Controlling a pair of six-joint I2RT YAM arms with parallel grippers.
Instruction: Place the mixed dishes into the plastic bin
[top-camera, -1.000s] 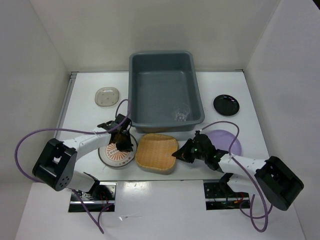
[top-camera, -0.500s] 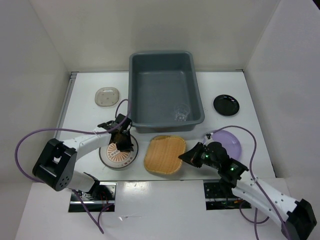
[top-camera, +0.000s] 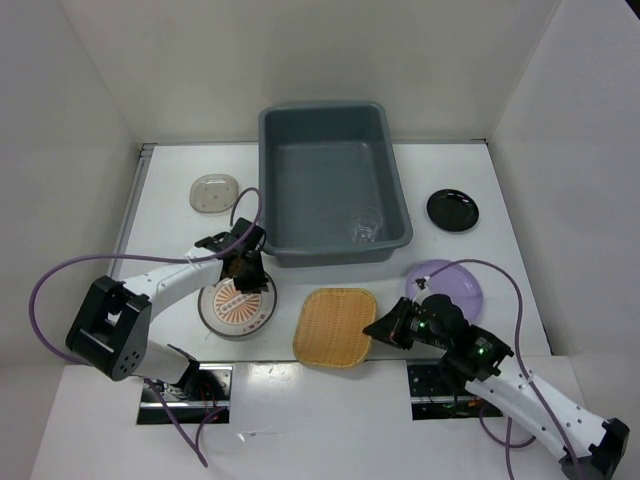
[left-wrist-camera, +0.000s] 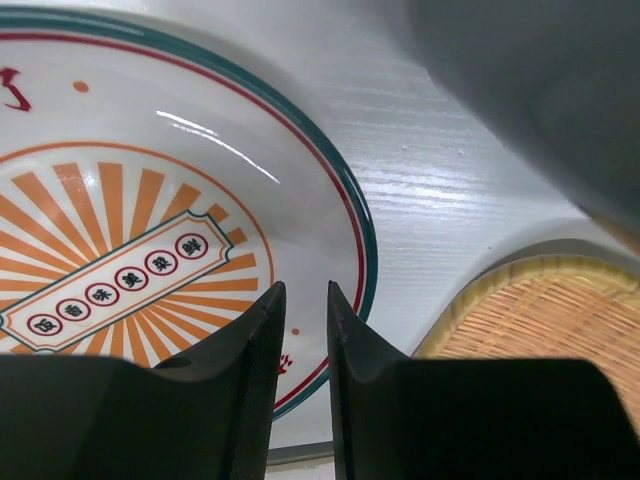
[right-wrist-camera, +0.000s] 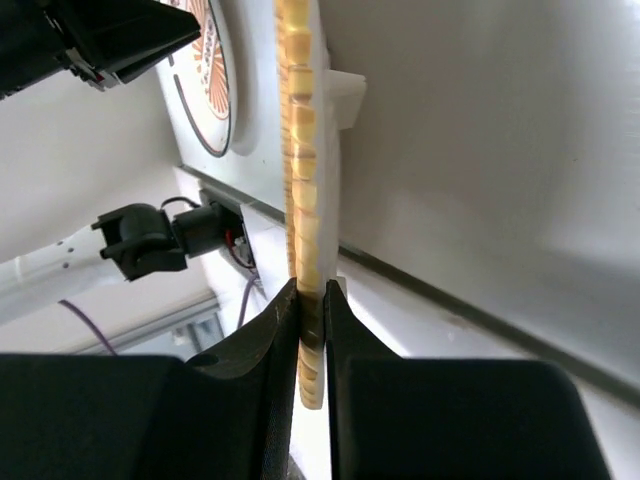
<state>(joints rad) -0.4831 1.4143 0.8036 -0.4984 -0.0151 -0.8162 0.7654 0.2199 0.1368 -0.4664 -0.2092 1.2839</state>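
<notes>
The right gripper next raises the tray (top-camera: 335, 327) over the bin's near side, lowers it and releases, since the bin's bottom has its empty far part outward behind that side.
My right gripper (top-camera: 378, 328) is shut on the right edge of the square woven bamboo tray (top-camera: 335, 327). In the right wrist view the tray's edge (right-wrist-camera: 300, 150) runs straight up from my gripper (right-wrist-camera: 310, 300). My left gripper (top-camera: 241, 268) hovers at the far rim of the sunburst plate (top-camera: 237, 307). Its jaws stand a narrow gap apart with nothing between them (left-wrist-camera: 303, 300), over the plate (left-wrist-camera: 150, 230). The grey-blue bin (top-camera: 268, 180) holds the clear glass cup (top-camera: 362, 228). The lilac plate (top-camera: 452, 278), black dish (top-camera: 452, 210) and beige dish (top-camera: 214, 192) lie on the table.
The bin's near wall (top-camera: 335, 252) stands just beyond the tray and the sunburst plate. White walls enclose the table on the left, right and back. Purple cables loop beside both arms. The tray's corner (left-wrist-camera: 540, 320) shows beside the plate in the left wrist view.
My right gripper has carried the bamboo tray through the air toward the near edge and to the right, away from the bin. My left gripper has shifted slightly toward the plate's far rim.
</notes>
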